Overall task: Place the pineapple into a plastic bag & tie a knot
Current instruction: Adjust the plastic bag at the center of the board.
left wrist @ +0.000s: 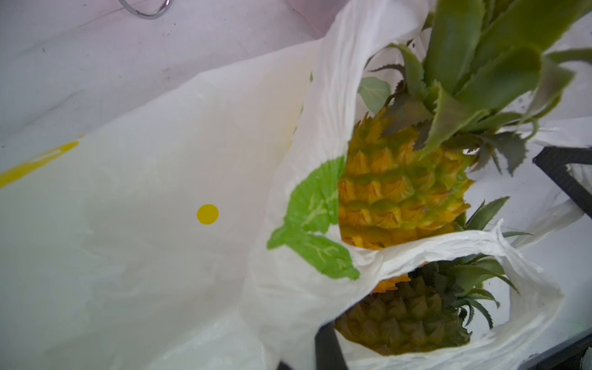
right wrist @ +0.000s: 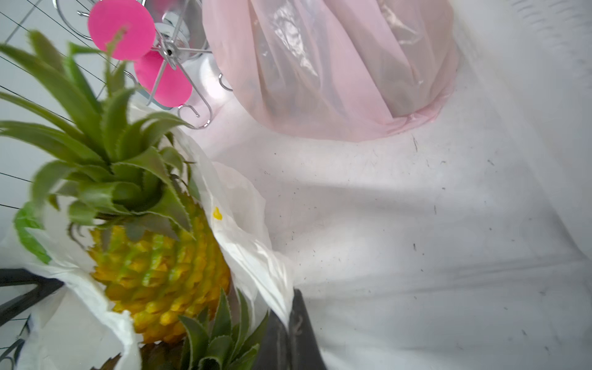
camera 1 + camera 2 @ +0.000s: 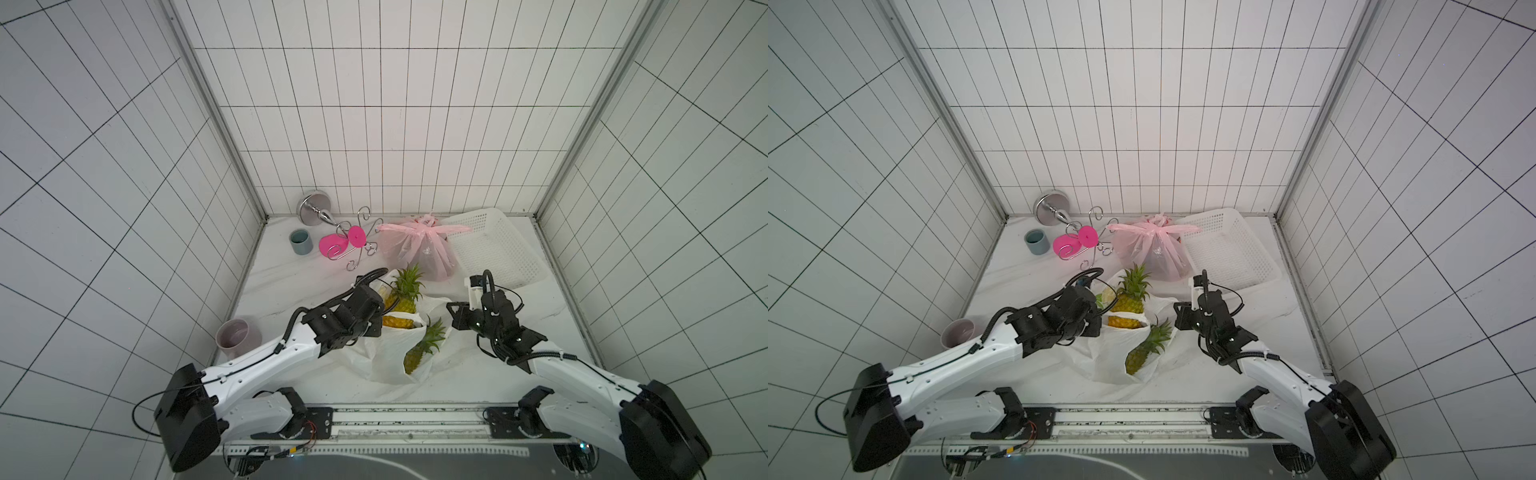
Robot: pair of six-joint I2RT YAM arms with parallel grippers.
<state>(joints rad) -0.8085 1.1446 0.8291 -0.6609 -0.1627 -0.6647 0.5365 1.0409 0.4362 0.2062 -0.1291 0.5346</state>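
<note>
My right gripper is going to raise the bag's rim next, past the upright pineapple's top (image 3: 408, 281) (image 2: 111, 148), which is higher than the gripper's fingers, then release the bag, because pineapple leaves reach above the bag.
A white plastic bag (image 3: 386, 353) with green and yellow print lies mid-table. One pineapple (image 3: 405, 299) stands in its open mouth with the crown up. A second pineapple (image 3: 417, 353) lies lower in the bag, its leaves poking out. My left gripper (image 1: 307, 355) is shut on the bag's rim (image 1: 304, 304), beside the upright pineapple (image 1: 400, 192). My right gripper (image 2: 288, 336) is shut on the opposite rim (image 2: 256, 262), whose white film is pinched between the dark fingers (image 2: 304, 323). In both top views the two grippers (image 3: 1100, 316) (image 3: 1177, 311) flank the bag mouth.
A tied pink bag (image 3: 419, 249) and a white perforated basket (image 3: 494, 245) stand behind the white bag. A wire stand with flat pink discs (image 3: 332, 245), a grey-blue cup (image 3: 301, 242) and a metal disc (image 3: 311, 208) are at the back left. A mauve cup (image 3: 237, 336) stands by the left wall.
</note>
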